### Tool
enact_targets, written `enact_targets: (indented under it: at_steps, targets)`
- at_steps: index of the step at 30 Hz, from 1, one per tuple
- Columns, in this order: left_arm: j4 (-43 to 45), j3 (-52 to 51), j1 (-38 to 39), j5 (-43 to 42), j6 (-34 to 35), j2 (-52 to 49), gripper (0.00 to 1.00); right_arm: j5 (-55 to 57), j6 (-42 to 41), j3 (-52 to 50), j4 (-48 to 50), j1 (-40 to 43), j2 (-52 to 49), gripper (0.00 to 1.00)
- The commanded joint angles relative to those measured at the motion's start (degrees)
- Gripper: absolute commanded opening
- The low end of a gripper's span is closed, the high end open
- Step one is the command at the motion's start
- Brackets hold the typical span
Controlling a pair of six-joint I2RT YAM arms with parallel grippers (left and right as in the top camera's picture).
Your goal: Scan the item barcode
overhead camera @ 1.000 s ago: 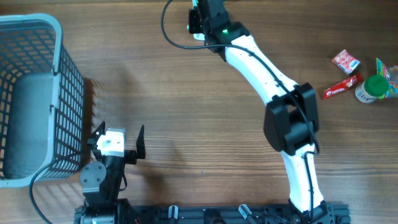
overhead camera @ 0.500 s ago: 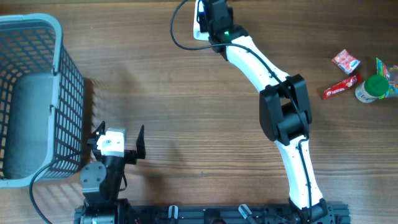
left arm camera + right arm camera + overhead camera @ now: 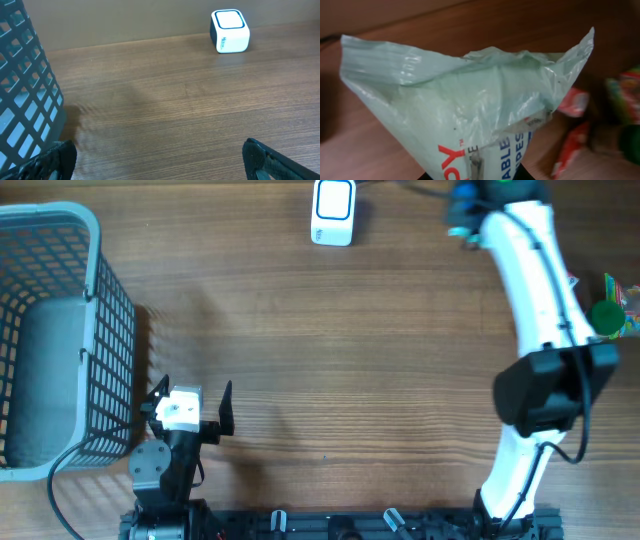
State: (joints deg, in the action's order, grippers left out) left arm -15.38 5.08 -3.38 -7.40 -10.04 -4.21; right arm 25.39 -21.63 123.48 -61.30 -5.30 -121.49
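Note:
Next, my right gripper goes to the right in the overhead view and down to release the packet on bare wood beyond the green-lidded jar, because space shows there.
The item is a pale green plastic packet [image 3: 470, 100] with red and blue print, and it fills the right wrist view. My right gripper [image 3: 472, 175] is shut on its lower end, only dark finger edges showing at the bottom. From overhead, the right gripper [image 3: 465, 210] hangs at the table's far edge, right of the white scanner box [image 3: 332, 210], and the packet is hard to make out there. The scanner [image 3: 229, 31] stands alone at the back in the left wrist view. My left gripper [image 3: 162, 165] is open over bare wood, near the front edge [image 3: 190, 405].
A grey-blue plastic basket [image 3: 90, 240] stands at the left, its wall close to the left gripper [image 3: 25, 100]. Several snack items lie at the far right: a green-lidded jar [image 3: 605, 315] and a colourful packet [image 3: 625, 290], with blurred red wrappers [image 3: 572, 105] behind the held packet.
The right arm has swung from over the scanner towards the right side, carrying the packet; the scanner now stands uncovered. The left arm has not moved.

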Motion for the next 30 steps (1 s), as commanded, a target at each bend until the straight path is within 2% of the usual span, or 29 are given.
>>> enact_targets:
  at_steps: [1, 9, 13, 14, 15, 16, 17, 18, 21, 26, 30]
  targets:
    - [0.13, -0.26, 0.33, -0.48, -0.68, 0.31, 1.00, -0.39, 0.87, -2.86, 6.25, 10.03, -2.82, 0.05]
    - [0.13, -0.26, 0.33, -0.48, -0.68, 0.31, 1.00, -3.45, 0.81, -3.26, 15.32, 26.58, -14.34, 0.04]
    - [0.13, -0.26, 0.33, -0.48, -0.68, 0.31, 1.00, -7.32, 0.98, -3.26, 18.08, 29.90, -17.92, 0.06]
    - [0.13, -0.26, 0.33, -0.48, -0.68, 0.31, 1.00, -8.15, 0.59, -3.26, 18.75, 30.27, -18.25, 0.14]
    - [0.13, -0.26, 0.33, -0.48, -0.68, 0.31, 1.00, -9.33, 0.63, -3.04, 19.21, 30.34, -18.21, 0.30]
    - [0.13, -0.26, 0.33, -0.48, -0.68, 0.31, 1.00, -9.94, 0.70, -2.19, 18.78, 30.34, -17.79, 0.50]
    - [0.13, -0.26, 0.33, -0.48, -0.68, 0.31, 1.00, -10.03, 0.81, -1.27, 18.08, 30.29, -17.18, 0.82]
    - [0.13, -0.26, 0.33, -0.48, -0.68, 0.31, 1.00, -10.19, 0.63, -0.28, 17.29, 30.23, -15.80, 1.00]
    - [0.13, -0.26, 0.33, -0.48, -0.68, 0.31, 1.00, -14.05, 0.66, 1.03, 16.55, 30.18, -9.11, 1.00]
    - [0.13, -0.26, 0.33, -0.48, -0.68, 0.31, 1.00, -25.49, 3.98, 1.03, 13.07, 29.27, 9.40, 1.00]
    - [0.13, -0.26, 0.33, -0.48, -0.68, 0.31, 1.00, -28.09, 5.09, 1.03, 7.04, 27.63, 22.67, 1.00]
